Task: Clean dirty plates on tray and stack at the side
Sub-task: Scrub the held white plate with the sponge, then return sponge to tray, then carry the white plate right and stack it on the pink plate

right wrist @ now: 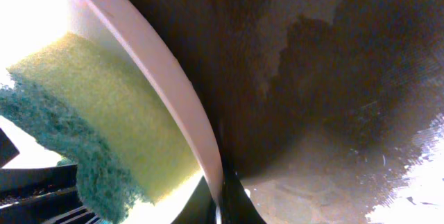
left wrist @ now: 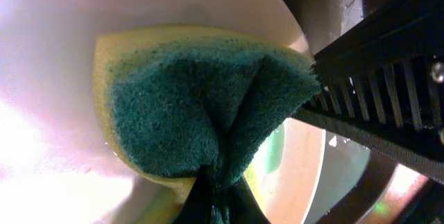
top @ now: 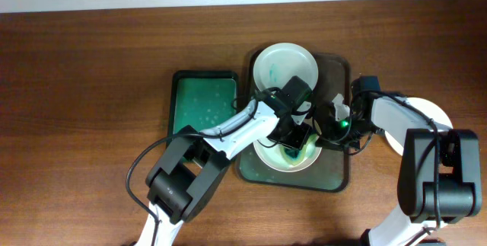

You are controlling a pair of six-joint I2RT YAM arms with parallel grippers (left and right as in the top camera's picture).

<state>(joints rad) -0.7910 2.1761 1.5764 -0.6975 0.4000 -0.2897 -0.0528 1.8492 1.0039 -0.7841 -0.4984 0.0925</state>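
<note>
My left gripper will next lift off the plate, swing left in the overhead view to the open green container [top: 202, 109], which lies that way, and release the sponge inside.
The tray [top: 335, 166] holds two white plates. One plate [top: 285, 67] lies at its far end with faint teal smears. The near plate [top: 283, 162] has teal-green smears. My left gripper [top: 297, 135] is shut on a yellow-and-green sponge [left wrist: 208, 106] and presses it into the near plate [left wrist: 55, 57]. My right gripper [top: 327, 128] is shut on this plate's right rim [right wrist: 159, 78], with the sponge [right wrist: 104, 113] just inside and the tray's wet floor [right wrist: 333, 78] beyond. A third plate [top: 432, 113] lies on the table to the right, partly hidden by the right arm.
A green rectangular container [top: 204, 105] stands on the wooden table just left of the tray. The right arm's base and links cover the near right of the table. Both arms crowd the tray's middle.
</note>
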